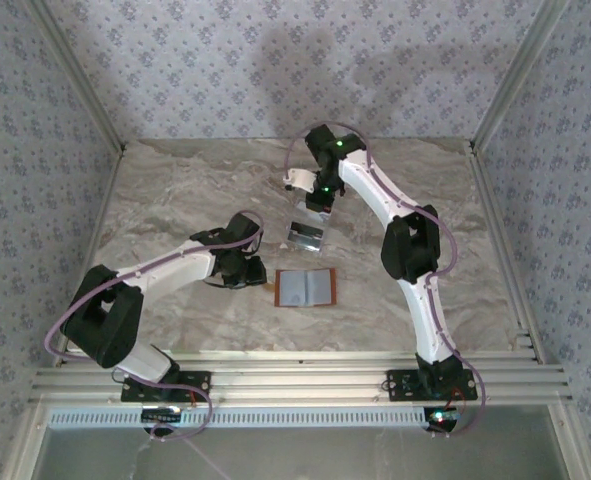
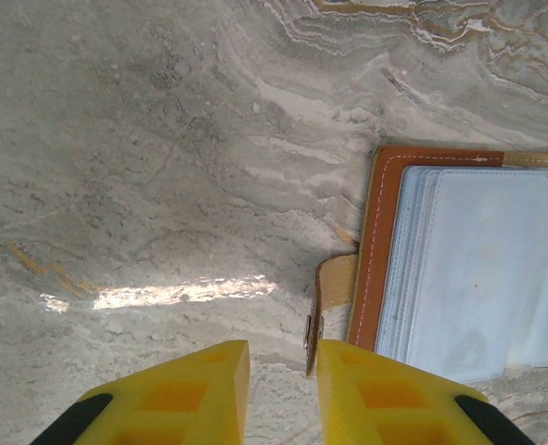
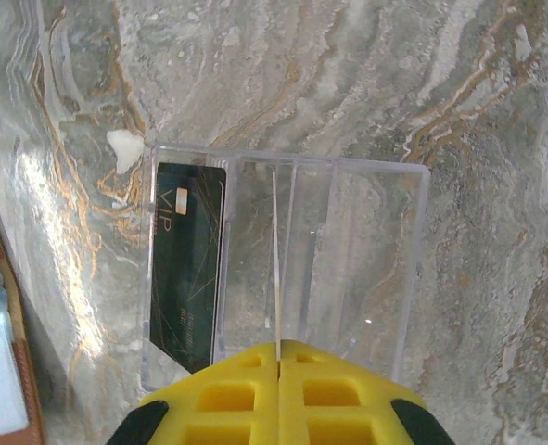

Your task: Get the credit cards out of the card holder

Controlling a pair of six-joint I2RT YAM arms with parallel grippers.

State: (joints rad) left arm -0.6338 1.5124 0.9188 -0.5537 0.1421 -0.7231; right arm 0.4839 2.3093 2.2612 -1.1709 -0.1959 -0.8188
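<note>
My right gripper will next go down into the empty middle of the clear box and let go of the pale card, because the VIP card fills one section of the box.
The card holder lies open on the marble table, orange-brown outside with clear grey-blue sleeves facing up. Its strap tab points toward my left gripper, which stands open a little, low at the holder's left edge. The tab's snap is below the fingertips. My right gripper is shut on a thin pale credit card, seen edge-on, above a clear plastic box. A dark credit card marked VIP lies in the box's left compartment.
The clear box sits just behind the card holder, under the right gripper. A small white patch in the marble lies by the box's corner. Patterned walls and metal rails enclose the table.
</note>
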